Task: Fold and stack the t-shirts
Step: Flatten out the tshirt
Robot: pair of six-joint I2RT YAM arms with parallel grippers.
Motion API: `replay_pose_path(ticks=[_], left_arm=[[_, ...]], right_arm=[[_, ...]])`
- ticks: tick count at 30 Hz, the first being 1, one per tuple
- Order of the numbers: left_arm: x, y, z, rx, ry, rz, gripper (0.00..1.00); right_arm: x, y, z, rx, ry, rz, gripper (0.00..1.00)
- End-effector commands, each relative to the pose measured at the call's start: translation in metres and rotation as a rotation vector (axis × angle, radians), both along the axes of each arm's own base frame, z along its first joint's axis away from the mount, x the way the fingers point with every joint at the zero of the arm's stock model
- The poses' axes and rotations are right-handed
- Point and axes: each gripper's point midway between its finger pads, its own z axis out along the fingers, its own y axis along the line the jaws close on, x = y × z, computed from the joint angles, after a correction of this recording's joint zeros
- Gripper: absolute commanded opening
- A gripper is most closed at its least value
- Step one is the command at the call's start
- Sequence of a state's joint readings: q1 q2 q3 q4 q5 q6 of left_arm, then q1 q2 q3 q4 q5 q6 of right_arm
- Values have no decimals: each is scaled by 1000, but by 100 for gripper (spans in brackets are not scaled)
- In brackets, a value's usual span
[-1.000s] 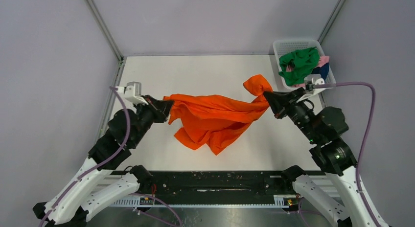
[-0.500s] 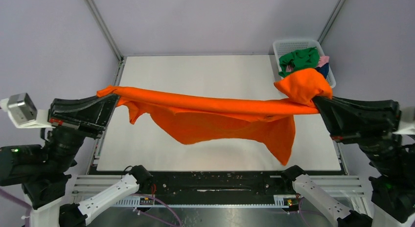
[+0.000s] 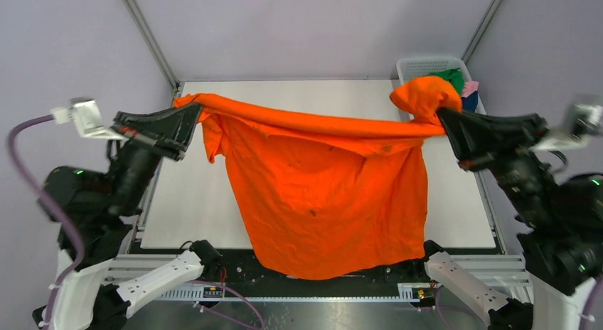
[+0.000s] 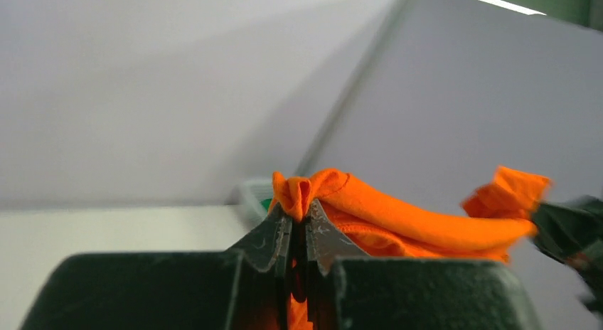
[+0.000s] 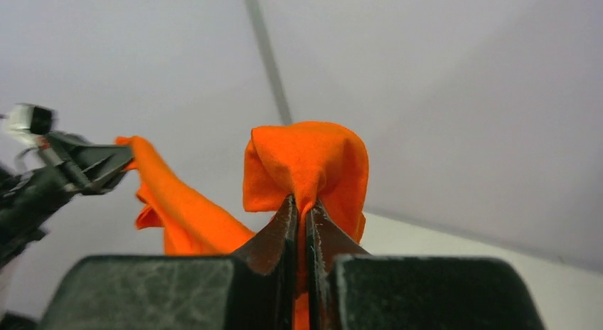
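The cloth hangs spread wide, so my right gripper will next move down and outward over the white table [image 3: 348, 102] behind the hanging shirt and release its corner in the air.
The bright orange t-shirt [image 3: 327, 195] hangs spread in the air between both grippers, its lower hem down past the table's near edge. My left gripper [image 3: 193, 118] is shut on its left top corner, seen bunched between the jaws in the left wrist view [image 4: 299, 209]. My right gripper [image 3: 442, 120] is shut on the right top corner, bunched above the jaws in the right wrist view [image 5: 304, 205]. Green [image 3: 452, 77], pink [image 3: 470, 87] and navy [image 3: 473, 100] shirts lie in the basket, mostly hidden behind the orange cloth.
The white mesh basket [image 3: 416, 65] stands at the table's back right corner. The white table [image 3: 299, 99] shows behind the hanging shirt. Grey walls close in at left, back and right.
Both grippers have risen and moved back with the orange shirt. The shirt went from a crumpled bundle held between the grippers to a taut band, and now hangs open as a wide sheet.
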State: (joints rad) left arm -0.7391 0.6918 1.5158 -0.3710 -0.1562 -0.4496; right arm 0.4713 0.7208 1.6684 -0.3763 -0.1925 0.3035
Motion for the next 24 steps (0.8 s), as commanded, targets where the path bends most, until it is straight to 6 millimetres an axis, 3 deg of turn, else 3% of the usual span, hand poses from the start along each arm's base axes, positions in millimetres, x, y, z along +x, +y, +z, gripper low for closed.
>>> replay_pose_path(ticks=[1,4,7,9,11,12,13,14,15,16,19,22,24], left_arm=[[88,25,-78,32,298,438,0],[138,41,-163,122,527,738,0],[196,50,-283,219,867,741,0],[217,66,-347,250,1048,764,4],[229,73,-391,306,1161,791,37],[234,73,-406,334,1198,797,56],[237,73,-416,350,1222,797,77],[239,72,-422,364,1235,796,93],[241,72,-424,374,1237,796,98],[242,73,-423,378,1233,797,99],[244,70,-414,379,1202,775,99],[245,56,-408,371,1170,677,99],[245,36,-410,362,1160,554,99]], right_arm=[[108,-3,-67,-68,247,-289,0],[181,-2,-140,-168,437,-477,0],[254,10,-230,-305,625,-598,0],[297,31,-291,-383,745,-572,4],[331,48,-347,-440,864,-543,20],[343,53,-367,-460,914,-544,33],[353,55,-388,-483,971,-554,45],[361,56,-401,-500,1014,-565,68],[364,56,-421,-541,1071,-576,95],[367,57,-424,-548,1083,-580,99],[364,59,-420,-538,1073,-562,100],[344,58,-417,-518,1071,-519,99],[323,59,-419,-500,1094,-473,99]])
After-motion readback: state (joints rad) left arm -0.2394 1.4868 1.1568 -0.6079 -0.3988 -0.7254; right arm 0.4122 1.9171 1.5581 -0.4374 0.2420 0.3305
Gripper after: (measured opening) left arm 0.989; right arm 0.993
